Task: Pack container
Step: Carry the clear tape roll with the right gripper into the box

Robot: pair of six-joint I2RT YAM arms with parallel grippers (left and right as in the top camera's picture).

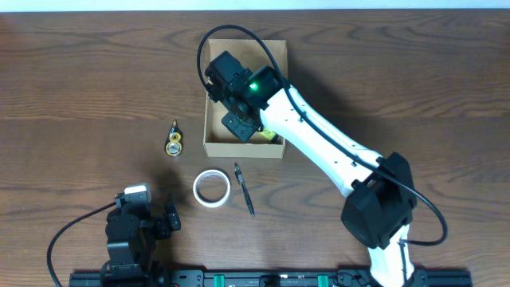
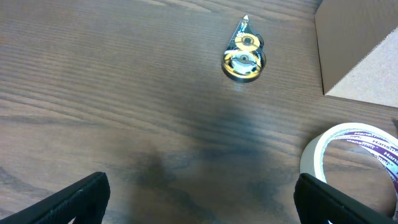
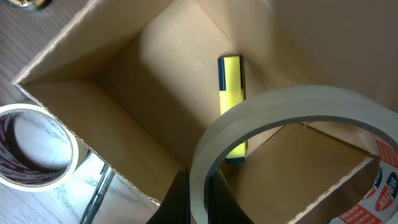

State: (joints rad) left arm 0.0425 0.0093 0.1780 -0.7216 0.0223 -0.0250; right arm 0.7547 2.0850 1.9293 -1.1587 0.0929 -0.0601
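The roll of pale tape (image 3: pixel 292 109) goes down between the box's sides from my right gripper next and is released, since the box's bottom with the yellow highlighter lies below.
The container (image 1: pixel 213 147) is an open tan cardboard box at the table's middle back; its inside shows in the right wrist view (image 3: pixel 155 74). A yellow highlighter (image 3: pixel 231 81) lies on its floor, also just visible from overhead (image 1: pixel 269 135). My right gripper (image 3: pixel 202 199) is over the box, shut on a large roll of pale tape (image 3: pixel 292 109), held above the box's inside. My left gripper (image 2: pixel 199 202) is open and empty, low near the front left of the table (image 1: pixel 147 227).
A white tape roll (image 1: pixel 212 189) lies in front of the box, also in the left wrist view (image 2: pixel 357 155) and the right wrist view (image 3: pixel 34 146). A black pen (image 1: pixel 244 190) lies beside it. A small yellow tape dispenser (image 1: pixel 174 142) (image 2: pixel 244 55) lies left of the box.
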